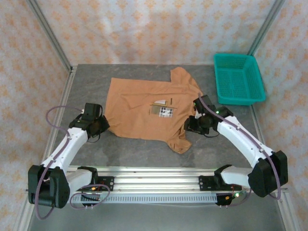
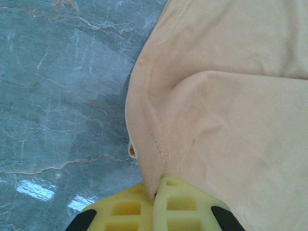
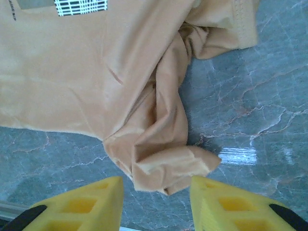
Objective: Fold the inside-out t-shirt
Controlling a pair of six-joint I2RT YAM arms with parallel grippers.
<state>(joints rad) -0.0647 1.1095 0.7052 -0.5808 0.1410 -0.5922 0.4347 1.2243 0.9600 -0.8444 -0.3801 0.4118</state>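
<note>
My right gripper is above the crumpled heap's jutting corner, which sticks out nearer my base, so next it needs to draw back and lower onto that corner.
The inside-out t-shirt lies spread on the grey table, tan, with a small white label patch near its middle. My left gripper is at the shirt's near-left corner. In the left wrist view its yellow fingers are shut on a seamed edge of the cloth, the jaws pressed together. My right gripper hovers at the shirt's right side. Its jaws stand open, with a crumpled bunch of cloth just beyond the tips, untouched. The label shows at the top.
A teal plastic basket sits at the back right of the table. Patterned walls with metal frame posts close in the left, back and right sides. An aluminium rail with the arm bases runs along the near edge.
</note>
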